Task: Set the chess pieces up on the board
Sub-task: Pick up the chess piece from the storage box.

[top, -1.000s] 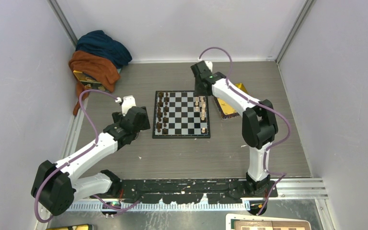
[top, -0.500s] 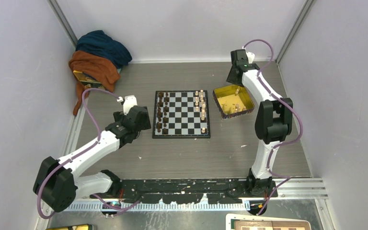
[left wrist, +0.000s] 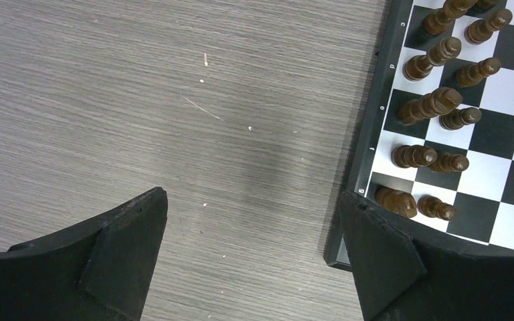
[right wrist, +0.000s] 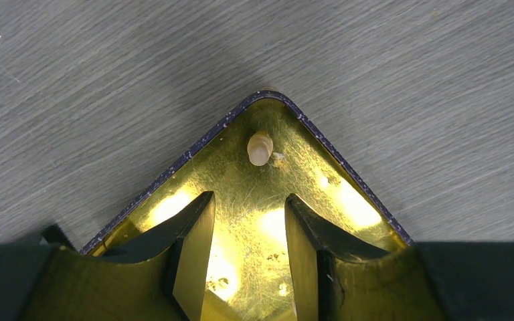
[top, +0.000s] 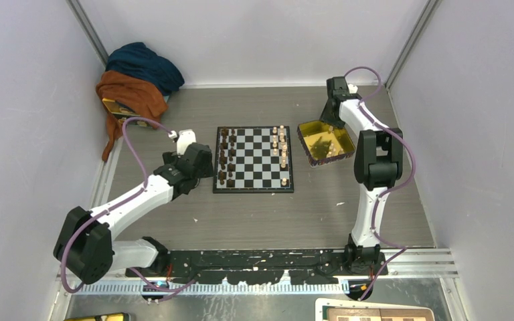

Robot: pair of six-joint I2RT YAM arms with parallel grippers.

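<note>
The light-tan piece [right wrist: 260, 148] sits ahead of my right gripper's open fingers, so I should move them down and toward the tray's far corner until they straddle it.
The board [top: 253, 160] lies mid-table with several light-tan chess pieces [top: 282, 148] along its right side and dark brown pieces [top: 225, 157] along its left. In the right wrist view one light-tan piece [right wrist: 260, 148] lies in the far corner of the shiny yellow tray [right wrist: 348, 200]. My right gripper [right wrist: 247, 207] is open and empty, low over the tray, the piece just ahead of its fingertips. My left gripper [left wrist: 254, 214] is wide open and empty over bare table beside the board's left edge [left wrist: 361, 167]; it also shows in the top view [top: 197, 160].
The yellow tray [top: 308, 134] sits right of the board with more tan pieces inside. A heap of blue and orange cloth [top: 137, 80] over a box lies in the far left corner. White walls enclose the table.
My right arm swung from over the board's far right side to the tray and lowered over its far corner. My left arm shifted slightly towards the board.
</note>
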